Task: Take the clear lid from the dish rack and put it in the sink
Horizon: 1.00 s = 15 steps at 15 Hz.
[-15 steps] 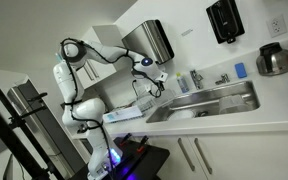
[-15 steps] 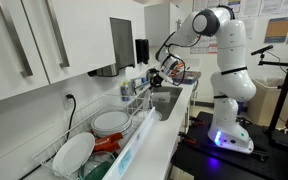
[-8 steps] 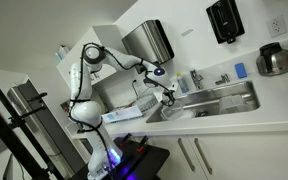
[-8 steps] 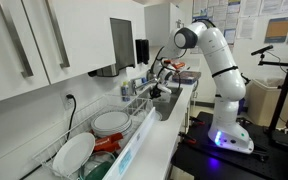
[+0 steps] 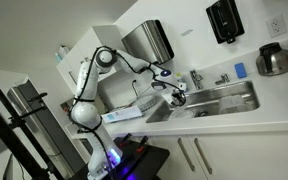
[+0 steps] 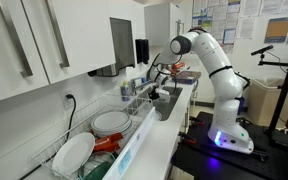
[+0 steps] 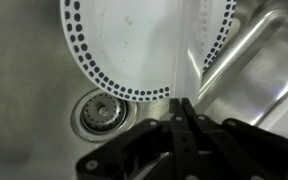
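Observation:
The clear lid [image 7: 180, 55] is still above the bottom of the sink, so next I should lower my gripper toward the rim of the dotted dish below it by the drain and release.
In the wrist view my gripper [image 7: 181, 104] has its fingers pressed together on a thin see-through sheet, the clear lid [image 7: 180, 55], which I see edge-on rising from the fingertips. It hangs just above the floor of the steel sink [image 7: 29, 60], beside the drain [image 7: 102, 112]. In both exterior views the gripper [image 5: 175, 93] [image 6: 156, 92] reaches down into the sink [image 5: 224, 101] [image 6: 170, 101]. The lid is too small to make out there. The dish rack [image 6: 124, 150] [image 5: 124, 114] stands beside the sink with white plates [image 6: 109, 122] in it.
A white round dish with a dark dotted rim [image 7: 124, 45] lies on the sink floor under the lid. The sink's steel wall [image 7: 254, 60] rises close by. The chrome faucet [image 5: 196, 78] and a steel paper-towel dispenser [image 5: 149, 40] stand behind the sink.
The arm has swung from over the dish rack side towards the sink and stretched out. The gripper has moved over the basin and down into it.

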Available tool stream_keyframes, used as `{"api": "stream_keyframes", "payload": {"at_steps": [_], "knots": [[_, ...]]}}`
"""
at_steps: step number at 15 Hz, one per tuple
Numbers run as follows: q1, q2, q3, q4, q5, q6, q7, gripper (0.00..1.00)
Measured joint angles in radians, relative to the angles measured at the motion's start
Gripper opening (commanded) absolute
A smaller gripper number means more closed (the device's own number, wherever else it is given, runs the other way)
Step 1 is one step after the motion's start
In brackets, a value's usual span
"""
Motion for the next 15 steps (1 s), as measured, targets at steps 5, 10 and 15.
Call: {"api": "stream_keyframes", "payload": {"at_steps": [5,10,15], "knots": [[0.011,0.068,-0.002,0.034,-0.091,0.095,0.004,0.01],[0.048,0.149,-0.009,0.052,-0.116,0.207,0.005,0.29],[0.094,0.211,-0.034,0.062,-0.122,0.265,0.006,0.67]]}}
